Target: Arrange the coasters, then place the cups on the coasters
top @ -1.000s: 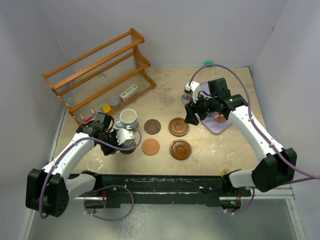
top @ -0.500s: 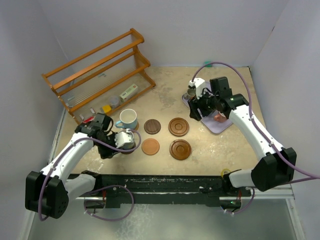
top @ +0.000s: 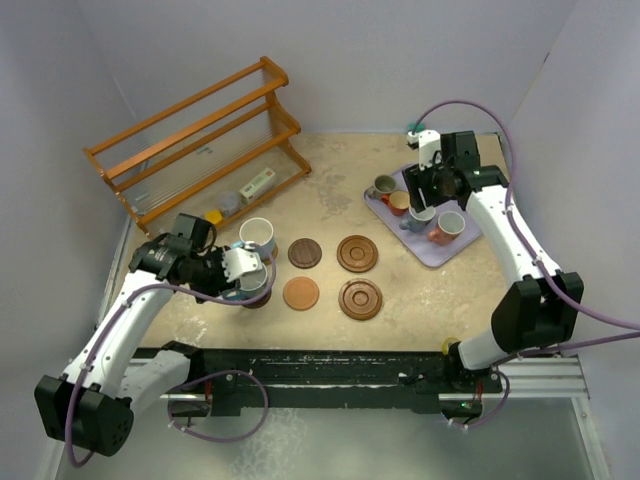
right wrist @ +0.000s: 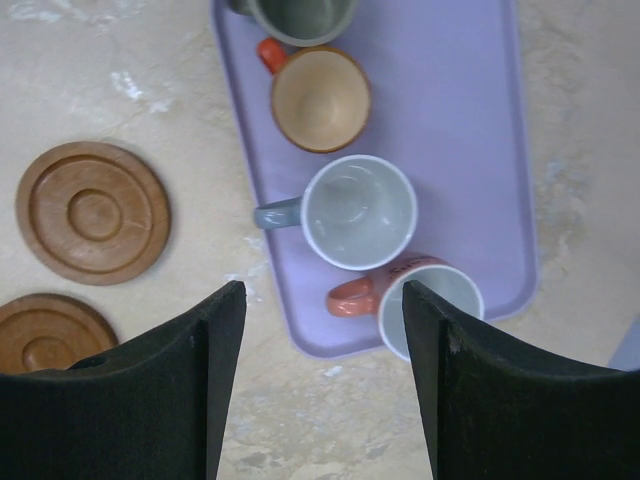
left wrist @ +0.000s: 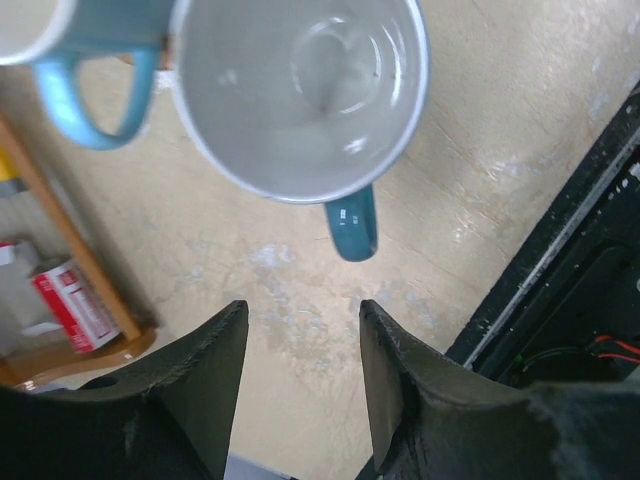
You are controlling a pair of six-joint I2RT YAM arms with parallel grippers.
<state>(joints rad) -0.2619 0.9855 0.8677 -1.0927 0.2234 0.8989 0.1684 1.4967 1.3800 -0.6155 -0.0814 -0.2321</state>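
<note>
The grey-blue cup stands in the tray (right wrist: 450, 120) below, so I will next lower my right gripper onto the grey-blue cup's rim (right wrist: 414, 217) opposite the cup's handle, where the cup's opening takes one finger.
A grey-blue cup (left wrist: 300, 90) with a dark teal handle stands on a dark coaster (top: 256, 299), next to a light blue cup (top: 257, 237). My left gripper (top: 238, 272) hovers beside it, open and empty (left wrist: 300, 325). Two small coasters (top: 305, 252) (top: 300, 293) and two large grooved ones (top: 357, 253) (top: 360, 299) lie mid-table. My right gripper (right wrist: 322, 290) hangs open and empty above the lavender tray (right wrist: 450, 120). The tray holds grey-olive (right wrist: 300, 15), orange (right wrist: 320, 100), grey-blue (right wrist: 360, 210) and pink (right wrist: 430, 300) cups.
A wooden rack (top: 200, 140) with small items at its foot stands at the back left. Grey walls close in the table on three sides. The black rail (top: 320, 365) with the arm bases runs along the near edge.
My left gripper has drawn back to the left, away from the teal-handled cup. My right gripper has moved from the tray's left edge to the back right, uncovering the cups.
</note>
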